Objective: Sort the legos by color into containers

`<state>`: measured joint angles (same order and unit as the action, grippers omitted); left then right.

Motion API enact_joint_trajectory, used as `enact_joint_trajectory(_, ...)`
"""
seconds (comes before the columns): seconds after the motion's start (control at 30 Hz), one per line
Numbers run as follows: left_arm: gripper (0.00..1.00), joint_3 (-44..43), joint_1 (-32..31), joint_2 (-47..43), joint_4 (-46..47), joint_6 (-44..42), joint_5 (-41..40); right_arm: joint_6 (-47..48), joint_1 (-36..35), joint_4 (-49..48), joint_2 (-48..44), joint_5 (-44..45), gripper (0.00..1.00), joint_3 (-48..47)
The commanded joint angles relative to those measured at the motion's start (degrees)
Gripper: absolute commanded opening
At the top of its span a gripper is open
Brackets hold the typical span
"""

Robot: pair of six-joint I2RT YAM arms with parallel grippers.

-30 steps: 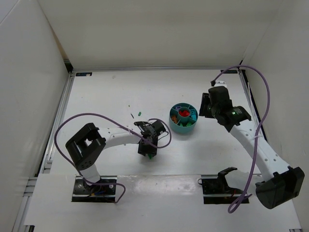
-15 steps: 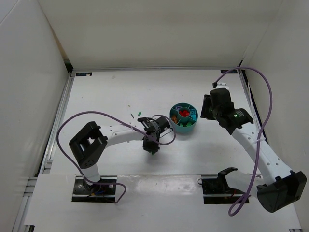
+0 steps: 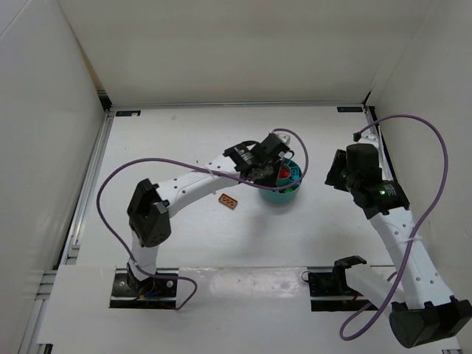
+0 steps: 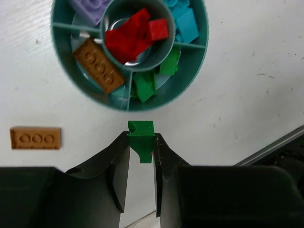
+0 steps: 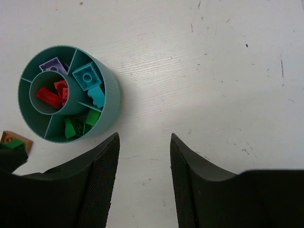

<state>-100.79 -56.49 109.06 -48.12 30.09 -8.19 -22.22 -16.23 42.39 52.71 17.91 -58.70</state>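
Observation:
Green bricks already lie in the green section, so my left gripper needs to lower and shift over the teal bowl's rim into it.
The teal bowl stands right of the table's middle. In the left wrist view the bowl holds red bricks in its central cup, and an orange plate, purple, blue and green bricks in the outer compartments. My left gripper is shut on a small green brick, held above the table just outside the rim by the green compartment. In the top view the left gripper is at the bowl's left side. My right gripper is open and empty, to the right of the bowl.
An orange three-stud plate lies on the table left of the bowl; it also shows in the left wrist view. White walls enclose the table on three sides. Purple cables loop over both arms.
My left arm swung from the table's front middle up to the bowl, carrying the green brick. The orange plate now shows on the table. My right gripper drew back to the right.

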Motion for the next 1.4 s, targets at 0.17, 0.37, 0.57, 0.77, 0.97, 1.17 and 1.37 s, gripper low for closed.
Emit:
enact_joint_trajectory(0.17,0.21,-12.6,-0.3,8.2,-4.4,-5.7,3.3,0.9,4.8,1.4,-2.3,-5.0,0.52,-0.5)
enact_joint_trajectory(0.37,0.31,-12.8,-0.4,8.7,-3.6,-5.8,2.3,0.9,4.8,1.2,-1.6,-5.6,0.52,-0.4)
enact_joint_trajectory(0.57,0.31,-13.2,-0.3,9.9,-3.0,-4.7,2.3,1.2,4.9,1.0,-1.6,-5.9,0.52,-0.2)
enact_joint_trajectory(0.77,0.32,-8.8,-0.6,8.5,2.1,-0.7,-1.9,1.6,5.0,0.4,-1.7,-7.2,0.52,0.1)
enact_joint_trajectory(0.97,0.33,-4.6,-3.0,7.1,9.2,3.2,-12.8,2.0,5.0,0.1,-0.9,-9.1,0.52,0.2)
enact_joint_trajectory(1.17,0.35,-1.3,-4.2,6.0,14.0,3.8,-16.2,2.3,4.7,0.0,-1.1,-10.4,0.52,0.1)
enact_joint_trajectory(1.37,0.47,-1.7,-4.2,6.5,13.5,4.8,-17.0,2.2,4.5,0.1,-1.3,-10.4,0.52,0.3)
